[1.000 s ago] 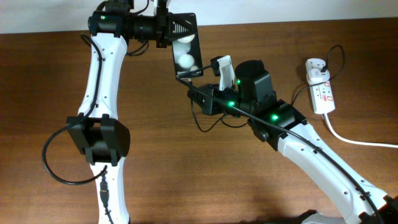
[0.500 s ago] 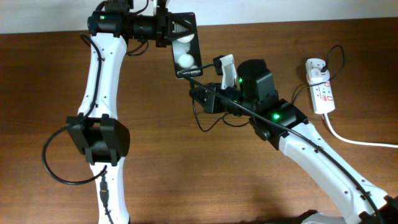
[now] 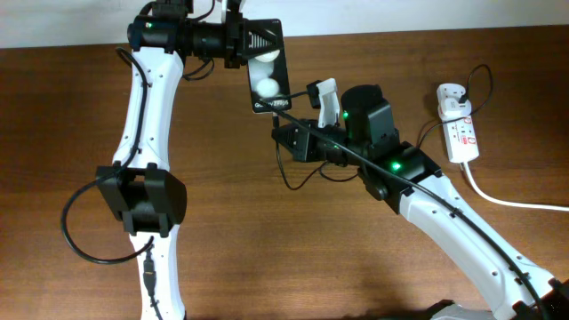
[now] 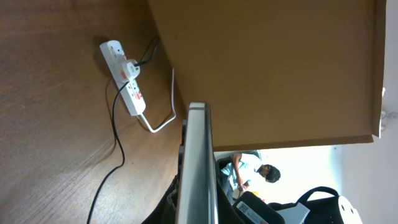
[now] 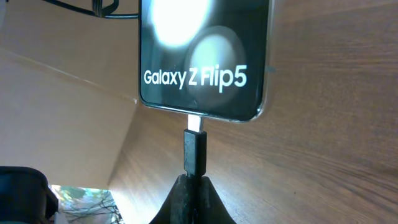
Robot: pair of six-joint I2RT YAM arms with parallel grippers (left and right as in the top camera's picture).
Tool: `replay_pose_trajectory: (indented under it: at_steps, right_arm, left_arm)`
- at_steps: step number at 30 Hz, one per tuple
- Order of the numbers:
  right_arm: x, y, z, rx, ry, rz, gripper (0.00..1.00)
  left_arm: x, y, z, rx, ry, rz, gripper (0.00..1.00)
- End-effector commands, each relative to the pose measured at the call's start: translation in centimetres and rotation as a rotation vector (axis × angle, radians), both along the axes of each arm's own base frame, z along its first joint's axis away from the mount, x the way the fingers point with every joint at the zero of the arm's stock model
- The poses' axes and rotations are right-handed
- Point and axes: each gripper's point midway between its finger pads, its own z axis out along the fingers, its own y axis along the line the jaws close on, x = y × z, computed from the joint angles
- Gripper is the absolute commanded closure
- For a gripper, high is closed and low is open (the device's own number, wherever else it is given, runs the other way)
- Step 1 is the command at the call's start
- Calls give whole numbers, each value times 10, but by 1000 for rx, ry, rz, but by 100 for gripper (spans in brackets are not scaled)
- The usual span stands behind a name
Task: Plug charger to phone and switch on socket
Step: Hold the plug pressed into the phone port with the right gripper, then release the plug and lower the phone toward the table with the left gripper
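I am still holding the phone (image 3: pixel 268 78) off the table, so I will move my left gripper down and back toward the bare tabletop between my arms and let go of the phone there.
The phone (image 3: pixel 268 78), black with white blobs, is held upright off the table by my left gripper (image 3: pixel 255 41), which is shut on its top end. It shows edge-on in the left wrist view (image 4: pixel 198 155). In the right wrist view its screen (image 5: pixel 202 59) reads "Galaxy Z Flip5". My right gripper (image 3: pixel 286 132) is shut on the charger plug (image 5: pixel 194 151), whose metal tip meets the port on the phone's bottom edge. The black cable (image 3: pixel 298 182) runs to the white adapter (image 3: pixel 452 96) sitting in the socket strip (image 3: pixel 462 135).
The strip lies at the far right of the brown table (image 3: pixel 267 258), and its thick white cord (image 3: pixel 507 200) leads off to the right. The strip also shows in the left wrist view (image 4: pixel 127 87). A tan board (image 4: pixel 267 68) stands beyond the table.
My right gripper has crept slightly to the right with the plug, which stays at the phone's bottom edge. The left arm and phone have barely moved.
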Motion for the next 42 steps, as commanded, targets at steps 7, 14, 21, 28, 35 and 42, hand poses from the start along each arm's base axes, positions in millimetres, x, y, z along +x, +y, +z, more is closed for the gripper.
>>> replay_pose_trajectory:
  at_steps: [7, 14, 21, 28, 35, 42]
  right_arm:
    - [8, -5, 5, 16, 5, -35, 96]
    - [9, -5, 6, 18, 1, -35, 96]
    - [9, -5, 7, 20, -4, -35, 96]
    - [17, -5, 16, 34, -55, -56, 96]
    - [32, -16, 26, 48, -108, -109, 96]
    - [43, -29, 33, 64, -135, -139, 96]
  left_arm:
    - [-9, -7, 12, -31, -13, -38, 100]
    - [-12, -12, 12, -29, 13, -45, 100]
    - [-14, -18, 10, -18, 12, -48, 100]
    - [-16, -23, 10, -19, 11, -59, 100]
    - [-17, -23, 9, -16, 10, -61, 100]
    - [-21, -22, 6, -11, 6, -68, 100]
